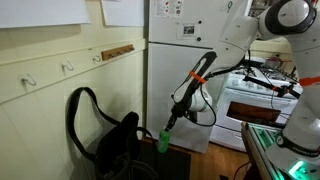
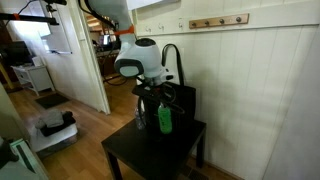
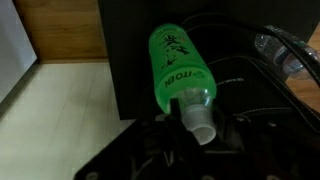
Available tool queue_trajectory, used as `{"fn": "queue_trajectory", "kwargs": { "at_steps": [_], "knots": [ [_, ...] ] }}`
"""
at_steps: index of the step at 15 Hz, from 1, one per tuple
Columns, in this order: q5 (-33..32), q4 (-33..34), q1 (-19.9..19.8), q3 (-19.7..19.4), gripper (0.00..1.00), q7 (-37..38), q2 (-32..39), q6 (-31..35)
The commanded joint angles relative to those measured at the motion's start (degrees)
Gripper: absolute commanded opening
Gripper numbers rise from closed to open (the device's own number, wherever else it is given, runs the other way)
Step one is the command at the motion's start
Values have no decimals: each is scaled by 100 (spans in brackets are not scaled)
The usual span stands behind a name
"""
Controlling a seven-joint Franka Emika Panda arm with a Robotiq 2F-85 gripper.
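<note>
The green bottle (image 1: 162,141) hangs upright over a clear part of the black table, so my gripper needs to move down next until the bottom of the bottle stands on the table. Then it should let go of the bottle's neck.
A green plastic bottle (image 3: 174,58) with a whitish cap is held above the small black table (image 2: 146,156), beside a black bag (image 1: 108,138). My gripper (image 3: 197,118) comes down from above and is shut on the bottle's neck, just under the cap; its dark fingers are hard to make out in the wrist view. In both exterior views the green bottle (image 1: 162,141) (image 2: 165,121) hangs upright below the gripper (image 1: 170,123), above the tabletop.
A clear plastic bottle (image 3: 286,52) stands upright at the right in the wrist view, among the bag's straps. A white fridge (image 1: 185,60) and a stove (image 1: 262,100) stand behind the arm. Wall hooks (image 2: 218,21) sit above the table. Wooden floor (image 2: 85,120) surrounds it.
</note>
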Motion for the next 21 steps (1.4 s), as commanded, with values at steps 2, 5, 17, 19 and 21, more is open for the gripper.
{"fn": "queue_trajectory", "kwargs": {
  "at_steps": [2, 5, 17, 19, 21],
  "knots": [
    [-129, 478, -403, 387, 12, -213, 894, 524],
    [-276, 672, -575, 481, 12, -240, 1289, 612],
    [-787, 1151, -726, 401, 12, -248, 2120, 474],
    [-825, 1176, -716, 370, 12, -243, 2169, 395],
    [-858, 1193, -675, 309, 12, -235, 2198, 308]
  ]
}}
